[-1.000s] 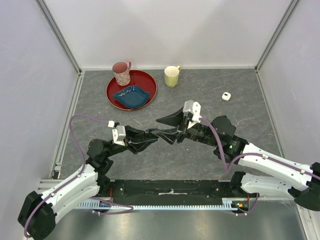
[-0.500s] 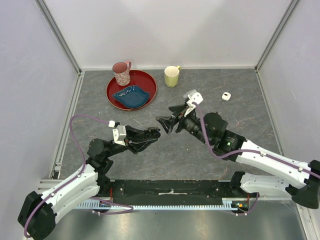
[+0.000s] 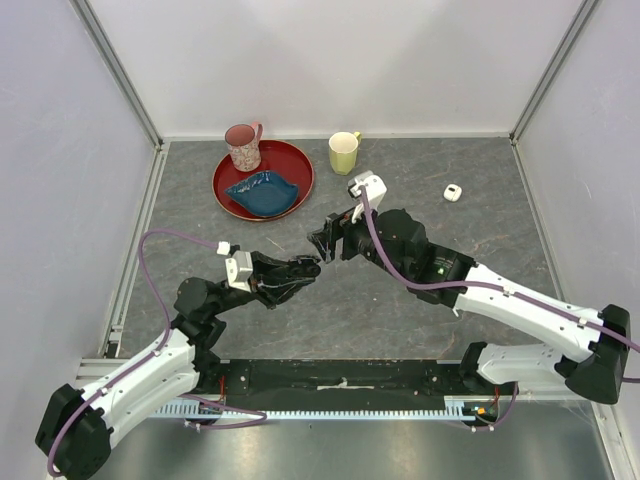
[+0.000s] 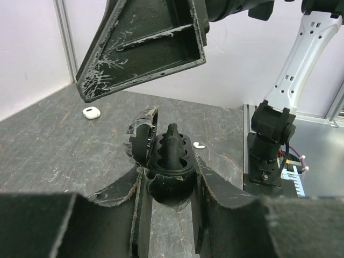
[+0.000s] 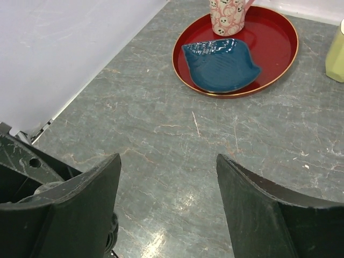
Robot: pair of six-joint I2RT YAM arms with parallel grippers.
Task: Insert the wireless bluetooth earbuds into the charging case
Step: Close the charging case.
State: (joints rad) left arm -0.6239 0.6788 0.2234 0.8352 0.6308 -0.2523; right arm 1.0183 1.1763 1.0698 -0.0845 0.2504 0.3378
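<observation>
The tabletop (image 3: 309, 248) in front of the red tray is bare, so I should lower my left gripper and move it well outward, tilt its fingers down and release the black case there.
The white charging case (image 3: 452, 192) lies at the back right of the table, far from both arms; the left wrist view shows it small in the distance (image 4: 91, 112). One tiny white earbud (image 4: 199, 144) rests on the table beyond my left gripper (image 4: 171, 161). That gripper (image 3: 305, 266) is shut on a black case at mid-table, and nothing white shows between its dark tips. My right gripper (image 3: 322, 240) hovers just behind it, open and empty (image 5: 167, 157). One of its fingers (image 4: 145, 48) hangs over the left gripper.
A red tray (image 3: 300, 160) at the back left carries a blue dish (image 3: 263, 192) and a pink patterned mug (image 3: 243, 146). A yellow mug (image 3: 343, 152) stands beside the tray. Walls close in three sides.
The right gripper has let go of the black case in the left gripper, opened wider and swung back and to the left. The left gripper kept still and stayed shut.
</observation>
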